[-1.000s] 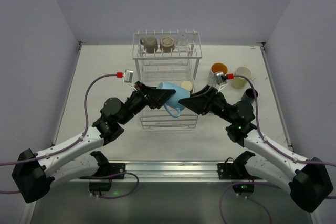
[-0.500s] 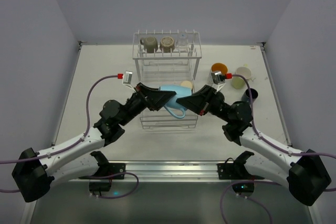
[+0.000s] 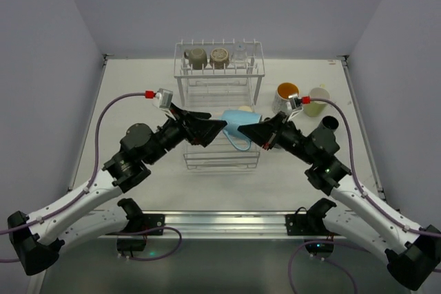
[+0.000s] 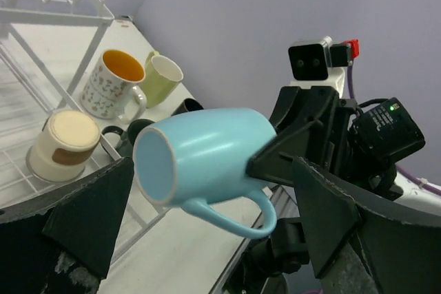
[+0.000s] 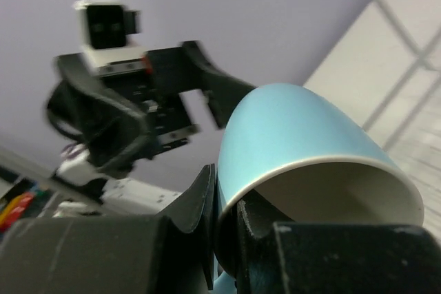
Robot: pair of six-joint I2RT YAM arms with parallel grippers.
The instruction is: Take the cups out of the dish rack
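Note:
My right gripper should next turn its fingers down and move lower, away from the rack [image 3: 207, 165], beside the dark green cup standing below, to release, because the cup it is holding hangs sideways.
A light blue cup [image 3: 240, 124] hangs tilted over the lower basket of the white wire dish rack [image 3: 207, 165]. My right gripper [image 3: 262, 131] is shut on its rim [image 5: 262, 184], one finger inside and one outside. My left gripper [image 3: 217, 123] stands wide open, its fingers [image 4: 89, 218] either side of the cup's base [image 4: 155, 166] without touching. A tan cup [image 3: 245, 110] rests in the lower basket. On the upper shelf stand an olive cup [image 3: 195, 56], a brown cup [image 3: 219, 56] and a clear glass [image 3: 240, 51].
On the table right of the rack stand a white cup with orange inside [image 3: 286, 93], a pale yellow-green cup [image 3: 318, 99] and a dark green cup [image 3: 329, 125]. The right arm reaches in just in front of them. Walls enclose the table on three sides.
My left gripper has opened, let go of the light blue cup and drawn back to the left. My right gripper has shut on the cup's rim and carried it slightly right.

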